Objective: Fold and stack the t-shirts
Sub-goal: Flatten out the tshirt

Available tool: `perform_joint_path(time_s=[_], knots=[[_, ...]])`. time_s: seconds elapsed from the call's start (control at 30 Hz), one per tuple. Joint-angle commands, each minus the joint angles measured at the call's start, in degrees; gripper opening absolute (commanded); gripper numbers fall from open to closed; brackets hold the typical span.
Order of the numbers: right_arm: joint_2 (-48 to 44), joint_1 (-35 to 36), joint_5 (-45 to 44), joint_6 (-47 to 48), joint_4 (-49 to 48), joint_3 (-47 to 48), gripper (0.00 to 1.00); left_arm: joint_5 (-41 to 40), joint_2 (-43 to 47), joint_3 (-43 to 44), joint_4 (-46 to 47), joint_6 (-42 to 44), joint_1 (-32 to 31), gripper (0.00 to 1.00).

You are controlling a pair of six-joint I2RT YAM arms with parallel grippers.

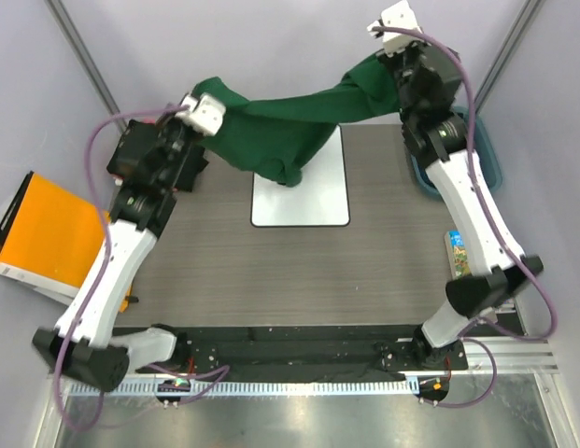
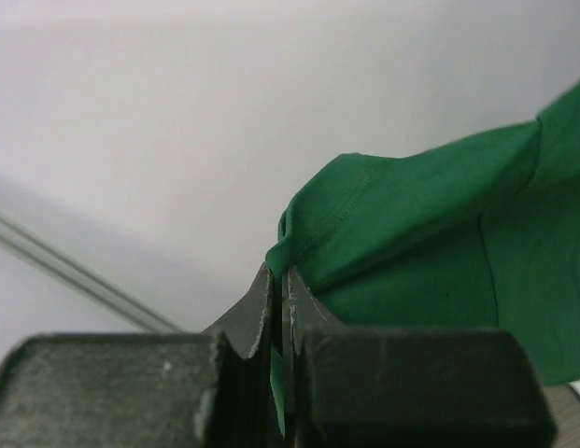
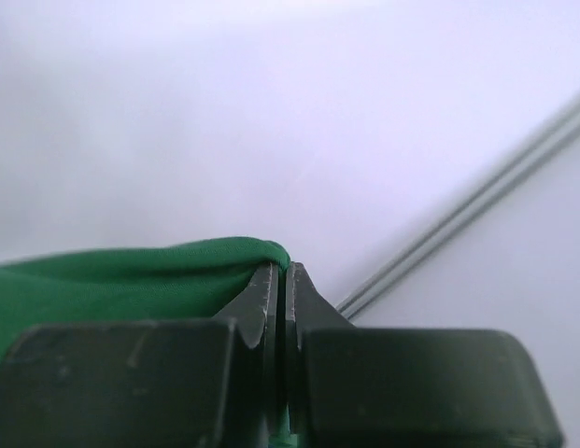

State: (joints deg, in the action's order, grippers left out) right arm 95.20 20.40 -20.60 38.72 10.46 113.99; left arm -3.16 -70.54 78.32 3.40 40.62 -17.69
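Note:
The dark green t-shirt still hangs in the air, so the robot's right gripper will next carry the t-shirt's raised end toward the white board [image 1: 318, 201], then down to release it.
A dark green t-shirt [image 1: 290, 126] hangs stretched in the air between my two grippers, its lowest fold sagging onto the far end of the white board [image 1: 318, 201]. My left gripper [image 1: 210, 105] is shut on one end of it. In the left wrist view the cloth [image 2: 430, 243] bunches at the left gripper's [image 2: 280, 275] tips, with green showing between the jaws. My right gripper [image 1: 385, 63] is shut on the other end, raised at the back right. In the right wrist view the cloth [image 3: 112, 280] folds over the right gripper's [image 3: 283, 271] tips. A dark folded pile [image 1: 131, 149], perhaps more t-shirts, lies behind the left arm.
An orange folder [image 1: 51, 233] sits off the table's left side. A blue bin [image 1: 490, 159] stands at the right edge behind the right arm. A colourful book [image 1: 458, 254] lies near the right arm's base. Metal frame posts rise at both back corners.

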Motion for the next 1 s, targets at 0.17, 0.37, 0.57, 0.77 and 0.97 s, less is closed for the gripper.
perform_joint_path(time_s=[0.17, 0.37, 0.57, 0.77, 0.97], knots=[[-14.9, 4.6, -5.4, 16.9, -16.5, -5.5, 0.01, 27.5, 19.6, -8.7, 3.9, -13.0, -0.1, 0.0], [-16.8, 5.3, -1.8, 21.6, -22.5, -2.3, 0.01, 36.5, 25.9, -8.6, 0.2, -21.0, -0.1, 0.0], [-7.3, 5.2, 0.3, 21.3, -26.0, -0.2, 0.01, 33.8, 24.5, -12.7, -0.6, -21.2, -0.1, 0.0], [10.0, 3.5, 4.3, 16.3, -27.1, 2.1, 0.01, 35.1, 21.6, -16.6, -7.9, -13.4, -0.1, 0.0], [34.5, 3.3, 7.8, 14.8, -22.9, 26.0, 0.25, 30.3, 19.6, -19.6, -20.0, -6.4, -0.1, 0.0]])
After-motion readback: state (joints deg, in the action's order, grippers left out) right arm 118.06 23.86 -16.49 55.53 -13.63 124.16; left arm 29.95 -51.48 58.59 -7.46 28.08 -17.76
